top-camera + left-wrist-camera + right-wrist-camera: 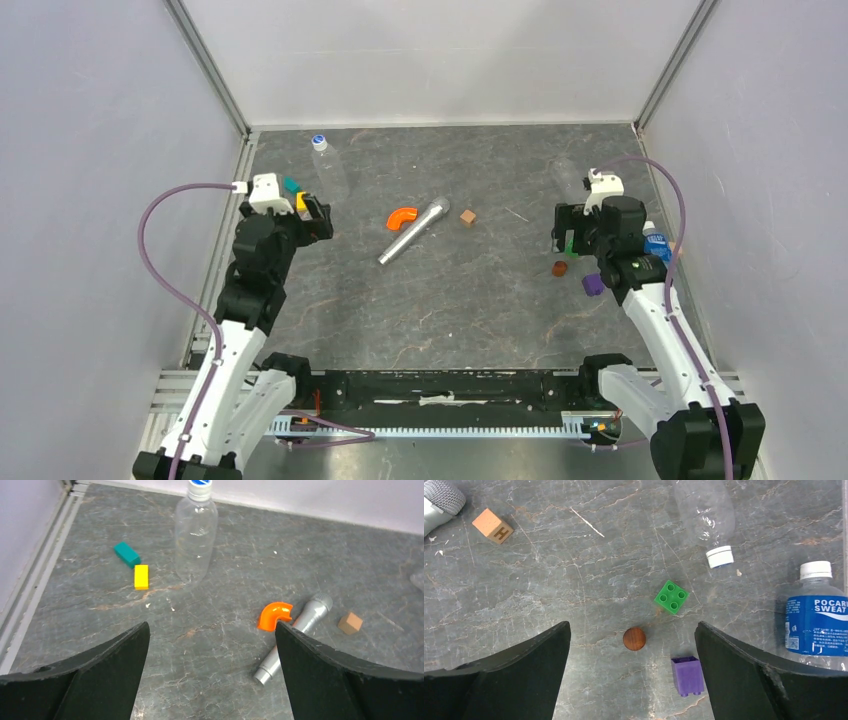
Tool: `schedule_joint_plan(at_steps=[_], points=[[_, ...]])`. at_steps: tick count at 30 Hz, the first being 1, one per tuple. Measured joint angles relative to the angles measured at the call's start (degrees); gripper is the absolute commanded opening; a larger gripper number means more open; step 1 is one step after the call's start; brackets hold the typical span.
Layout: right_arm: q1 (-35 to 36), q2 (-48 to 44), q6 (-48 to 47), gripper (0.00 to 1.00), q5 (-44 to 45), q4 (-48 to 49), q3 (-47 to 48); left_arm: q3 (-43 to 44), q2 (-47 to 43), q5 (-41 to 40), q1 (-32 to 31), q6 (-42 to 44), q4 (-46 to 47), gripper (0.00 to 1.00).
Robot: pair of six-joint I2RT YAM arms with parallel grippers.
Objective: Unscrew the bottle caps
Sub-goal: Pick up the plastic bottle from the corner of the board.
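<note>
My right gripper will next move toward the capped (816, 570) blue-labelled bottle, which is below it and to its right in the top view, and go down around the bottle's label (817, 625).
A clear unlabelled bottle (196, 530) stands near the back left, its blue-topped cap (200, 484) on; the top view shows this bottle (328, 172) too. My left gripper (211, 626) hangs open short of it, over bare table. On the right a second clear bottle (704, 510) lies on its side with its white-rimmed cap (719, 556) on. A shorter blue-labelled bottle (816, 625) lies at the right edge, capped (816, 570). My right gripper (631, 625) is open above the table, left of both bottles. In the top view both the left gripper (320, 219) and the right gripper (563, 231) hold nothing.
An orange curved piece (274, 615), a silver cylinder (300, 627) and a wooden cube (350, 623) lie mid-table. Teal (126, 554) and yellow (141, 576) blocks sit left of the standing bottle. A green brick (671, 597), a brown disc (634, 639) and a purple brick (687, 675) lie under the right gripper.
</note>
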Motion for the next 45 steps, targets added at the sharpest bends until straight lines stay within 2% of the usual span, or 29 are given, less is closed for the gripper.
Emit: schedule_joint_plan(at_steps=[6, 11, 17, 25, 27, 31, 35, 45], points=[[0.0, -0.8, 0.6, 0.99, 1.7, 1.3, -1.2, -0.2, -6.1, -6.1, 0.0, -5.2, -1.9, 1.0], [0.1, -1.5, 1.7, 0.99, 8.3, 1.7, -1.6, -0.1, -11.1, -11.3, 0.1, -15.0, -8.3, 1.0], [-0.1, -0.7, 2.8, 0.99, 19.4, 1.3, -1.3, -1.0, -14.5, -5.9, 0.2, -14.8, -10.9, 1.0], [-5.9, 9.1, 4.6, 0.99, 27.3, -0.6, 4.0, -1.1, -15.7, 0.8, 0.2, -14.3, -11.5, 1.0], [-9.0, 11.1, 5.3, 0.93, 28.5, -0.7, 4.0, -1.3, -15.7, 1.9, 0.2, -14.3, -11.4, 1.0], [-16.4, 15.4, 6.6, 0.89, 28.9, -0.2, 4.1, -1.9, -15.7, 3.8, 0.2, -14.3, -11.3, 1.0], [-21.8, 20.1, 7.1, 0.9, 27.3, 1.6, 4.1, -1.9, -15.6, 5.0, 0.2, -14.3, -11.3, 1.0], [-25.8, 29.7, 5.7, 0.94, 25.9, 3.4, 4.1, -2.2, -14.7, 6.2, 0.2, -14.3, -10.4, 1.0]])
